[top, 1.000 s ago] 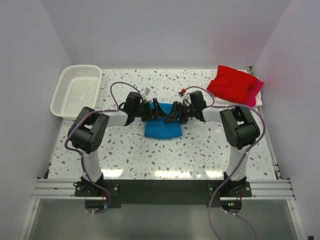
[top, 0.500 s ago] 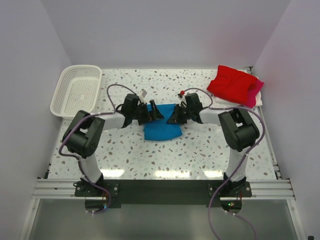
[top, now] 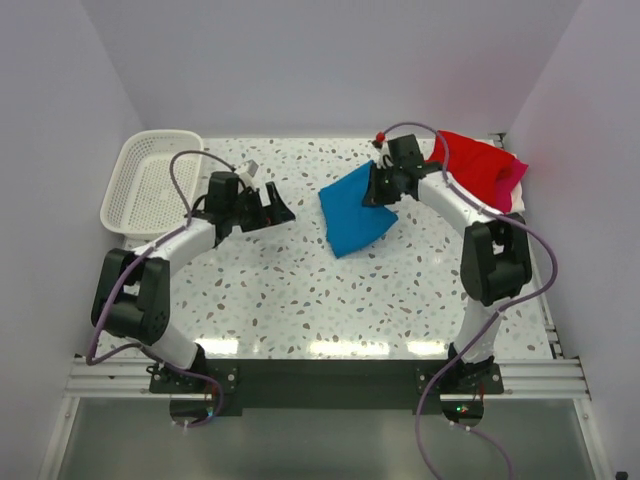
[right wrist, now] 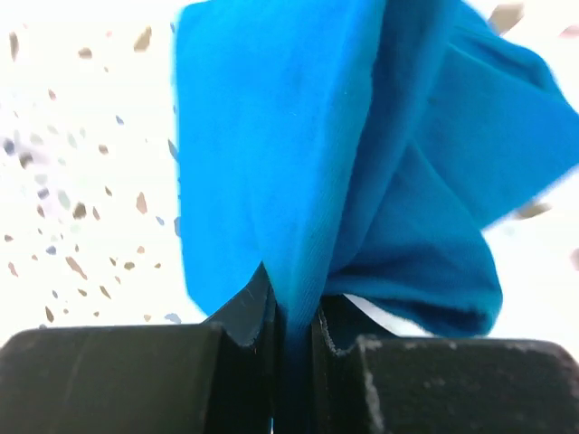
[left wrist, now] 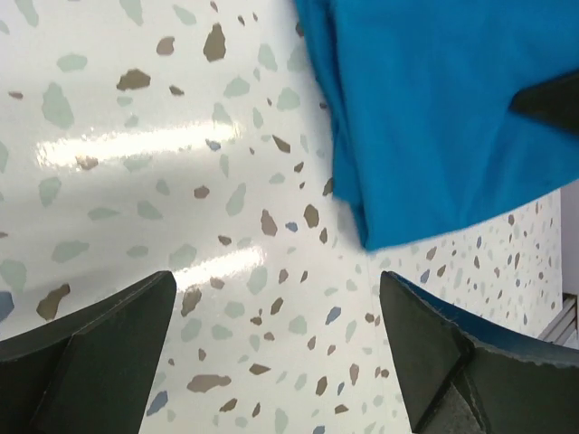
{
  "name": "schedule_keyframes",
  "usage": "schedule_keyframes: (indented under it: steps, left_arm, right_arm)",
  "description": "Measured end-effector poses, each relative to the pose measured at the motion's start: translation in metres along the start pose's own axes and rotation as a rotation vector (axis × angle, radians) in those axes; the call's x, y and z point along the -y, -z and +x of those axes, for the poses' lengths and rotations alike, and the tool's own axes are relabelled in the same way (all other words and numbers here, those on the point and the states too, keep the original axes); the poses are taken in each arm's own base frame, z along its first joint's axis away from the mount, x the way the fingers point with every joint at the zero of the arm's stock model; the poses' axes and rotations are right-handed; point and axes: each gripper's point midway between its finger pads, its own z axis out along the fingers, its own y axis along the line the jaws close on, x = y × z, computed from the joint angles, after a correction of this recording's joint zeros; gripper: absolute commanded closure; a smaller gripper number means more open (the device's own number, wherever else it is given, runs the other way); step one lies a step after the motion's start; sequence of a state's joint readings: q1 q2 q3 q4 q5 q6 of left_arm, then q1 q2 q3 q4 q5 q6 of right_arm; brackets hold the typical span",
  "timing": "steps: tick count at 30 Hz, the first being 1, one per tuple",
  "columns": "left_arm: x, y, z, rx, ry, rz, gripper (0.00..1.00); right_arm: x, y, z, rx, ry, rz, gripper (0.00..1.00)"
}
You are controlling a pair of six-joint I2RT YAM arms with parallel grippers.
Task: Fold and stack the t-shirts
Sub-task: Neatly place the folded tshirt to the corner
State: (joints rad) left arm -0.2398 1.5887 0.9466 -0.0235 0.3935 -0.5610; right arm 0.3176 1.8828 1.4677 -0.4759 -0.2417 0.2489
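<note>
Folded shirts already lie stacked at the red one, so my right gripper needs to lift the blue t-shirt [top: 355,211] outward and across to it next, then lower and release it on top.
The folded bright blue t-shirt [top: 355,211] hangs from my right gripper [top: 381,187], which is shut on its upper right edge and holds it off the table; the wrist view shows the blue cloth [right wrist: 308,154] pinched between the jaws. My left gripper [top: 277,210] is open and empty, left of the blue shirt and apart from it; in its wrist view the shirt [left wrist: 434,108] lies ahead at upper right. The folded red t-shirt [top: 466,167] lies on the magenta-pink one [top: 508,185] at the back right.
A white mesh basket [top: 152,182] stands at the back left corner. The speckled table [top: 300,300] has walls on three sides. A white sheet lies under the shirt stack near the right edge.
My right gripper has lifted the blue shirt off the table centre and carried it back and to the right. My left gripper has risen and drawn back to the left.
</note>
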Motion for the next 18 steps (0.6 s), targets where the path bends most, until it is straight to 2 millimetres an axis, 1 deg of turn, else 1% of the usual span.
schedule_keyframes:
  steps: [2, 4, 7, 9, 12, 14, 18]
  left_arm:
    - [-0.002, 0.005, 0.009, -0.015, -0.005, 0.001, 0.00]
    - [-0.007, 0.008, 0.024, -0.046, -0.005, -0.004, 0.00]
    - [-0.018, 0.009, 0.045, -0.091, 0.011, -0.021, 0.00]
    - [-0.025, 0.011, 0.060, -0.124, 0.024, -0.035, 0.00]
    - [-0.032, 0.014, 0.076, -0.156, 0.038, -0.051, 0.00]
    - [-0.034, 0.016, 0.082, -0.166, 0.043, -0.056, 0.00]
    - [-0.035, 0.021, 0.086, -0.167, 0.042, -0.058, 0.00]
  right_arm:
    - [0.003, 0.012, -0.023, 0.042, 0.019, 0.016, 1.00]
    - [0.007, 0.021, -0.044, 0.081, 0.030, 0.026, 1.00]
    - [0.016, 0.030, -0.067, 0.121, 0.034, 0.051, 1.00]
    - [0.026, 0.031, -0.079, 0.137, 0.030, 0.072, 1.00]
    - [0.044, 0.030, -0.094, 0.150, 0.016, 0.105, 1.00]
    - [0.054, 0.028, -0.104, 0.161, 0.005, 0.118, 1.00]
    - [0.073, 0.027, -0.126, 0.192, -0.009, 0.139, 1.00]
